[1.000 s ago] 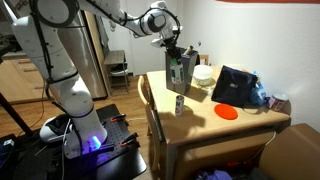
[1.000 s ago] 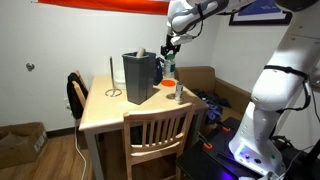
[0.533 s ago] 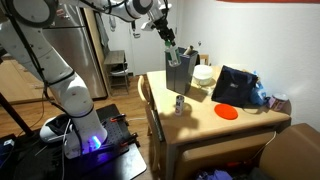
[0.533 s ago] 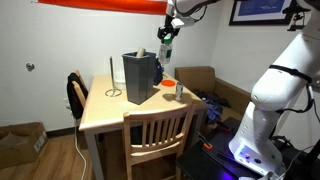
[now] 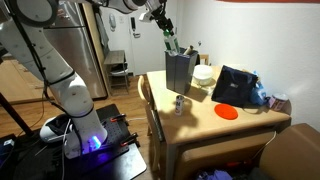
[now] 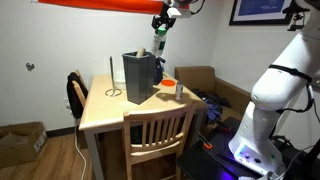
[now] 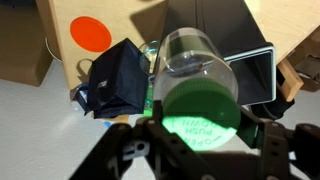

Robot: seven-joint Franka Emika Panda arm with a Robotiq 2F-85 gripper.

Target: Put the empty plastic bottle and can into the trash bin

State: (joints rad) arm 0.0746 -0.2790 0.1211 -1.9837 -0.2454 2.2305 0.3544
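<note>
The bin's opening [image 6: 138, 55] is below and outward of my gripper, so my gripper will next move outward, lower the bottle [image 6: 159, 45] into that opening and let the bottle go.
My gripper [image 5: 163, 25] is shut on the empty plastic bottle [image 5: 171, 42], clear with a green cap, and holds it beside the top of the trash bin [image 5: 180, 72]. The bottle [image 6: 159, 45] hangs at the dark bin's top edge in both exterior views. In the wrist view the green cap [image 7: 201, 114] fills the space between my fingers [image 7: 200, 135], with the bin's open mouth [image 7: 250, 68] to the upper right of it. The short greyish can [image 5: 180, 104] [image 6: 179, 91] stands on the table in front of the bin, and it shows beside the bin in an exterior view.
A wide black case with blue [image 5: 236, 85] sits on the wooden table [image 5: 205, 125], with an orange disc [image 5: 226, 112] near it. A white bowl [image 5: 204, 75] stands behind the bin. Wooden chairs [image 6: 155, 133] stand at the table's edges.
My gripper has risen with the bottle, from beside the bin's top to well above it. The can and bin have not moved.
</note>
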